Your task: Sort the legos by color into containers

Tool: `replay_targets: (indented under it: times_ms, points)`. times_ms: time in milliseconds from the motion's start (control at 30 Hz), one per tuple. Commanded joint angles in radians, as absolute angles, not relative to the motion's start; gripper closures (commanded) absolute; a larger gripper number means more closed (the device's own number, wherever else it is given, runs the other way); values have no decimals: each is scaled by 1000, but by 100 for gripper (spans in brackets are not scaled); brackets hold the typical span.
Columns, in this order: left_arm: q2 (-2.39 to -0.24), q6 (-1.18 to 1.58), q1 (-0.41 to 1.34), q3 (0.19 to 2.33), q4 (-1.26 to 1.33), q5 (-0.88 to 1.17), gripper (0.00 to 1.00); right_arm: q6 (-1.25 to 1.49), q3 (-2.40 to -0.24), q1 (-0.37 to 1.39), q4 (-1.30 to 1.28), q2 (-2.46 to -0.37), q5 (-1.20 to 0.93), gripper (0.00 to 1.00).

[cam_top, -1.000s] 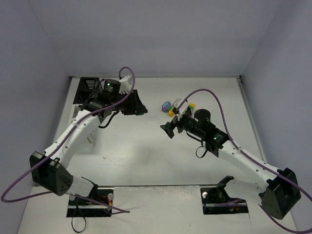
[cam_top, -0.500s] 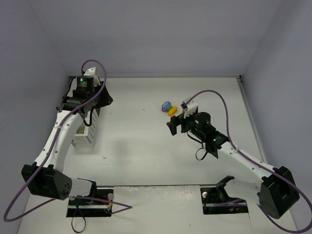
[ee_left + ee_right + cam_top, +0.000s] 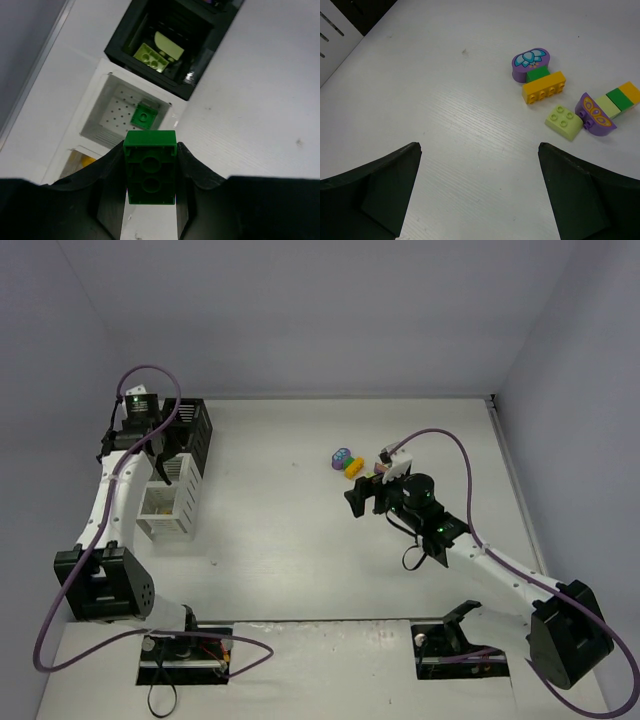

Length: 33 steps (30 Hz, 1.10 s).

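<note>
I will next lower my left gripper toward the opening of the middle white container below it and let go of the matching lego, since that container holds a dark green lego.
My left gripper (image 3: 150,150) is shut on a dark green lego (image 3: 150,167), its hollow underside facing the camera. It hangs over the containers at the table's left (image 3: 165,468). Below it, the middle white container (image 3: 100,115) holds one dark green lego (image 3: 144,116). The black slatted container (image 3: 199,67) beyond holds light green legos (image 3: 151,56). A yellow piece (image 3: 87,161) shows in the nearest white container. My right gripper (image 3: 479,147) is open and empty, short of the loose legos: purple flower (image 3: 530,61), yellow-orange (image 3: 544,86), light green (image 3: 563,121), purple butterfly (image 3: 594,117).
The row of containers (image 3: 163,502) stands along the left edge of the table, close to the left wall. The loose legos (image 3: 348,462) lie right of centre, just beyond the right gripper (image 3: 362,500). A green-and-yellow strip of bricks (image 3: 620,99) lies beside the purple butterfly.
The left arm has swung from mid-table to the far left, carrying the dark green lego over the containers. The right gripper has shifted slightly to the right near the loose legos, still open.
</note>
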<state>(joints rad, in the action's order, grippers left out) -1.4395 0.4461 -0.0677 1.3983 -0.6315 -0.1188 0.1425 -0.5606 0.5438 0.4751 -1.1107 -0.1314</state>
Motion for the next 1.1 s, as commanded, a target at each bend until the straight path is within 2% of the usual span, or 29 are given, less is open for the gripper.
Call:
replay_targets:
  times_ms: [0, 167, 367, 600, 867, 1000, 1067]
  points:
    - [-1474, 451, -100, 1427, -618, -156, 97, 167, -571, 535, 568, -1109, -114, 0]
    - [-1542, 479, -132, 1430, -635, -166, 96, 167, -571, 532, 568, -1117, -114, 0]
    - [-1569, 491, -146, 1402, -638, -160, 67, 169, -572, 529, 568, -1126, -112, 0]
    - [-1577, 494, -147, 1405, -635, -153, 50, 172, -574, 528, 565, -1137, -107, 0]
    - [-1478, 456, -124, 1390, -578, -54, 49, 205, -569, 512, 549, -1134, -20, 4]
    - [-1414, 407, -11, 1416, -569, -58, 50, 235, -575, 497, 540, -1163, -6, 10]
    - [-1388, 361, 105, 1434, -555, -51, 50, 248, -581, 489, 523, -1175, -3, 12]
